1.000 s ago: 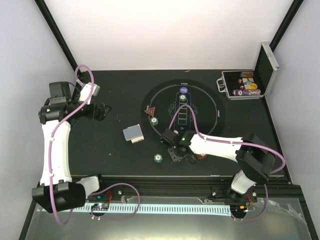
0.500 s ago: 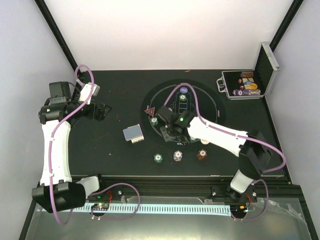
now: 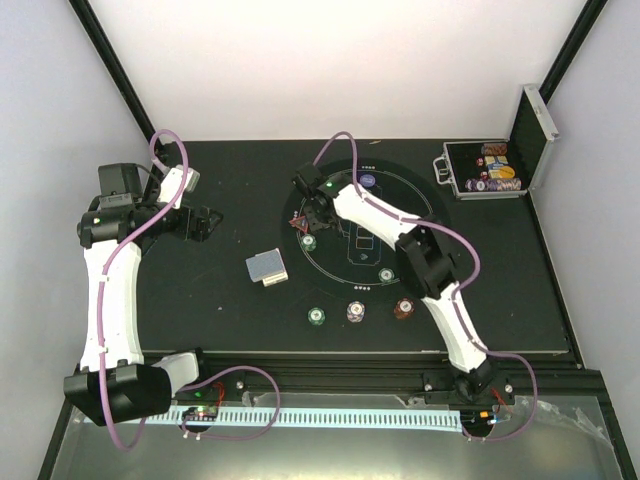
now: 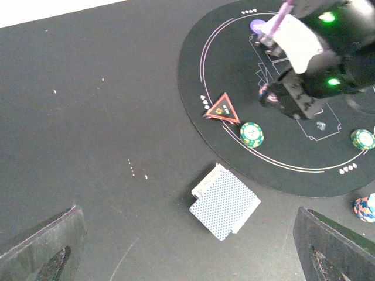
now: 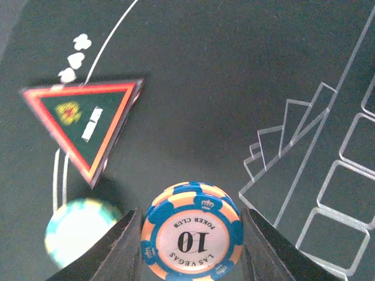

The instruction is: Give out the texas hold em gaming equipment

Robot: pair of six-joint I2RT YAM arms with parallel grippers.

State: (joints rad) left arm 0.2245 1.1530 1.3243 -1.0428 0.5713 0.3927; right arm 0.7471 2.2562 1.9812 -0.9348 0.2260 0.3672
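Note:
My right gripper lowers the orange-and-blue chip (image 5: 191, 243) slightly outward beside the red triangle next.
My right gripper (image 3: 312, 207) reaches over the left part of the round mat (image 3: 425, 200). In the right wrist view it (image 5: 191, 225) is shut on an orange-and-blue "10" chip (image 5: 191, 243), just above the mat. The red triangle (image 5: 85, 123) lies ahead and to the left, with a green chip (image 5: 76, 231) beside the left finger. The card deck (image 3: 266, 267) lies face down left of the mat, also in the left wrist view (image 4: 225, 202). My left gripper (image 3: 200, 222) is open and empty, high over the table's left side.
Green (image 3: 317, 316), orange-and-blue (image 3: 355, 312) and brown (image 3: 403, 308) chips sit in a row at the front. Another green chip (image 3: 386, 275) and a blue disc (image 3: 368, 181) lie on the mat. The open silver-edged case (image 3: 485, 172) stands at the back right.
My right arm has swung from the front edge of the mat to its far left part, beside the red triangle. The orange-and-blue chip at the front has come into view. The left arm has not moved.

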